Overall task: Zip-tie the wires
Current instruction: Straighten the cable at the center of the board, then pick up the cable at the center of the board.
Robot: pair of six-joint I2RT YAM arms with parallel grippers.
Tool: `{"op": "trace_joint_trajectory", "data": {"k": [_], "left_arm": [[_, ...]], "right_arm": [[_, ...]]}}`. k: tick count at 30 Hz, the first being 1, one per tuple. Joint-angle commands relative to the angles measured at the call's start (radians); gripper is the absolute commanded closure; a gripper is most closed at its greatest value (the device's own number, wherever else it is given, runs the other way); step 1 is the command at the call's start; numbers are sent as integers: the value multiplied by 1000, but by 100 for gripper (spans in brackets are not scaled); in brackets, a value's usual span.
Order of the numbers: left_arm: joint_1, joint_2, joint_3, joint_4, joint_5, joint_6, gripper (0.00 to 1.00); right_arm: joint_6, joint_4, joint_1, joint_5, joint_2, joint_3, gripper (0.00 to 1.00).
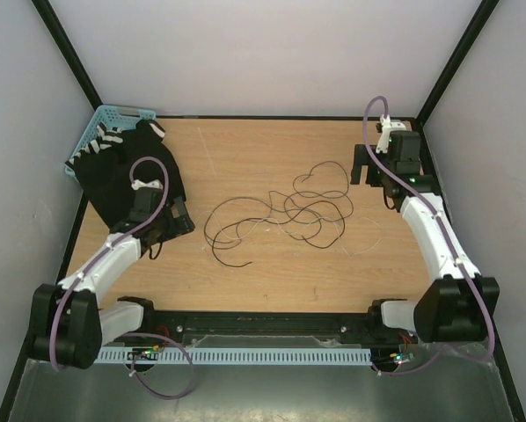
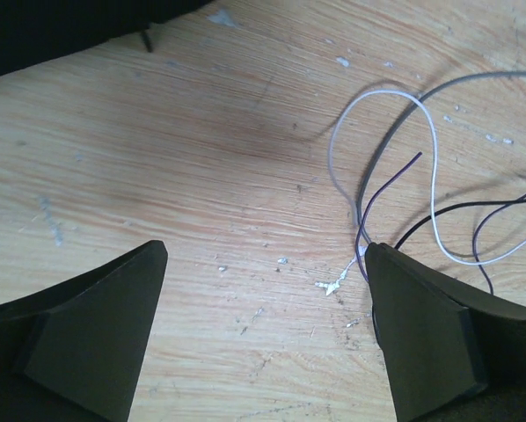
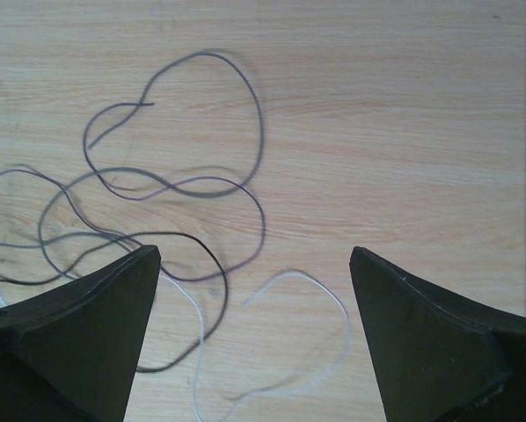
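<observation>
The side of the far gray wire loop toward the cloth is the next place for my right gripper, so I should move it left in the top view and down onto that side.
The wires (image 1: 281,209) lie as a loose tangle of thin gray, purple and black strands mid-table, with a pale white strand (image 3: 333,303) among them. My left gripper (image 1: 182,221) hovers low at the tangle's left end and is open. In its wrist view its jaws (image 2: 267,255) frame bare wood, and wire ends (image 2: 395,189) curl just past the right finger (image 2: 421,334). My right gripper (image 1: 361,167) stands open at the tangle's far right. Its wrist view (image 3: 254,255) shows gray, purple and black loops (image 3: 201,185) ahead and to the left, nothing held. No zip tie shows.
A black cloth with white stripes (image 1: 122,171) lies at the far left, partly over a blue basket (image 1: 113,116). Purple cables run along both arms. Black frame rails border the wooden table (image 1: 272,281). Small white scraps (image 2: 338,283) dot the wood.
</observation>
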Motion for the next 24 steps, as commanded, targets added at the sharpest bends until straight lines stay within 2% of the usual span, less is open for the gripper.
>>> {"op": "trace_joint_trajectory", "data": {"k": [1,5,8,13,17,24], "left_arm": [[20,-116,20,-98,-96,-24,1],[37,-250,16,-144,-123,-51,1],[40,-355,17,-140,-78,-60,1],[40,-511,37,-135,8,-37,1],[40,-599,45,-139,59,-33,1],[40,-676,23,-149,60,-43,1]], "right_arm": [[80,169,-3,-106,103,-25,1],[173,257,12,-213,216,0,0],[239,353,54,-212,285,-2,1],[322,414,131,-141,421,31,4],[333,387,181,-60,547,109,5],[336,366,243,29,686,215,8]]}}
